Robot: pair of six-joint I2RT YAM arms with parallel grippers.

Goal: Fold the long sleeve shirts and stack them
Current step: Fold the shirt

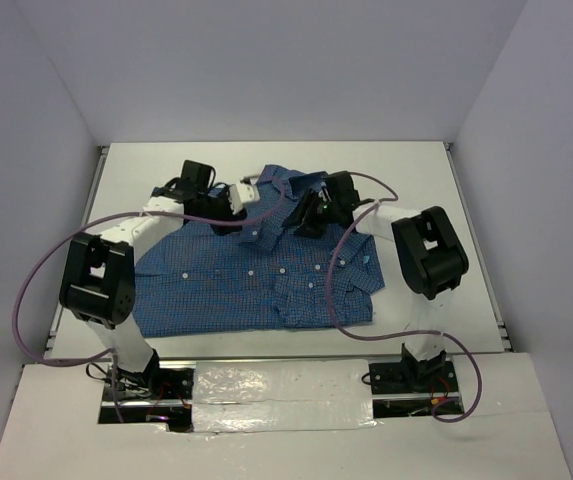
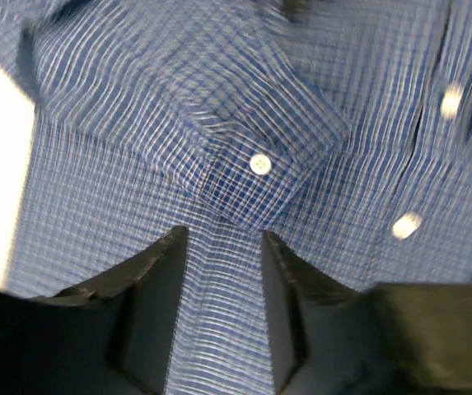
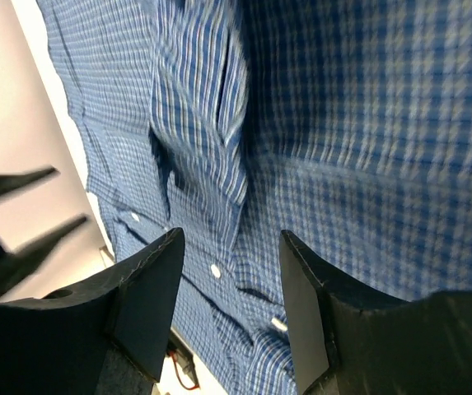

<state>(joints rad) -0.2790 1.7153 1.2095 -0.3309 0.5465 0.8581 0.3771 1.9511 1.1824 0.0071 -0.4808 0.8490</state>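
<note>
The robot's right gripper will next go down and toward the left gripper, onto the near corner of the buttoned cuff (image 2: 236, 140), whose tip points between the left gripper's open fingers.
The blue checked long sleeve shirt (image 1: 256, 280) lies spread on the white table, collar toward the right side, with its button front up. My left gripper (image 1: 256, 193) hovers over the shirt's upper left part. In the left wrist view a buttoned cuff (image 2: 236, 140) of the shirt (image 2: 343, 82) lies just ahead of the left gripper (image 2: 221, 234), which is open with cloth showing between the fingers. My right gripper (image 1: 303, 214) is over the far part of the shirt. In the right wrist view the right gripper (image 3: 230, 234) stands open above the shirt (image 3: 367, 123), with nothing between its fingers.
Bare white table (image 1: 416, 180) surrounds the shirt, with grey walls at the back and sides. Metal rails run along the left and right table edges. Purple cables (image 1: 26, 300) loop from both arms. A crinkled white strip (image 1: 276, 385) lies between the arm bases.
</note>
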